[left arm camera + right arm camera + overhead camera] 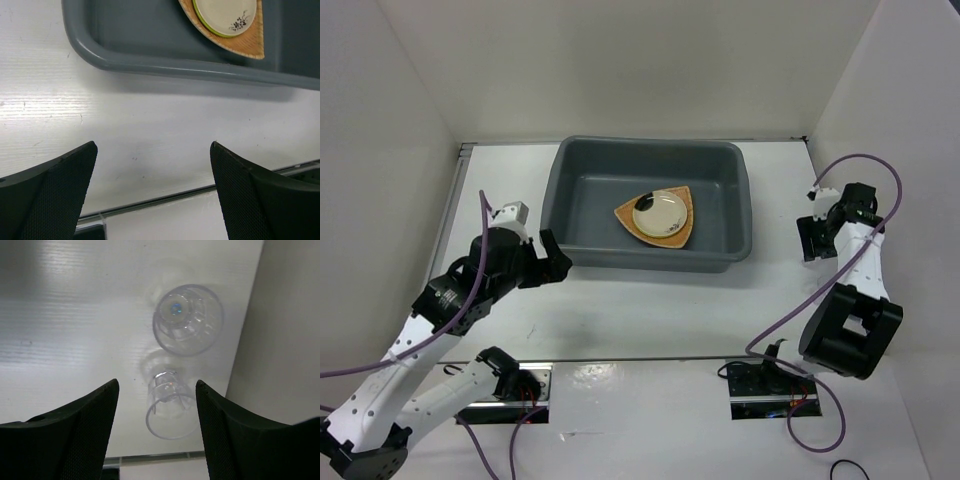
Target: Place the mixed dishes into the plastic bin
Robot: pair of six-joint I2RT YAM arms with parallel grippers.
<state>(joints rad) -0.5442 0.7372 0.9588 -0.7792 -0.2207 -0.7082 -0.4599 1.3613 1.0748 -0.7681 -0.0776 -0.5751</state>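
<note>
My right gripper will next bring its open fingers down over the farther clear cup's bin-side rim (155, 327), away from the close white wall, because that cup stands below the gripper.
The dark grey plastic bin (563, 190) stands at the middle back. In it lies the tan wooden plate (677, 238), with the cream plate (660, 212) stacked on the lime-green plate, of which only the rim (216, 33) shows. My left gripper (548, 262) is open and empty above the table, just in front of the bin's near left corner (150, 65). My right gripper (812, 243) is open at the right. In the right wrist view (157, 382) its jaws stand on either side of one clear cup (170, 410). The second clear cup (187, 320) stands just beyond. Neither cup shows in the top view.
The white right wall (290, 340) runs close beside both cups. White walls also close the left and back. Two metal mounting plates (515, 385) (775, 388) with wires sit at the near edge. A purple cable (860, 160) loops over the right arm.
</note>
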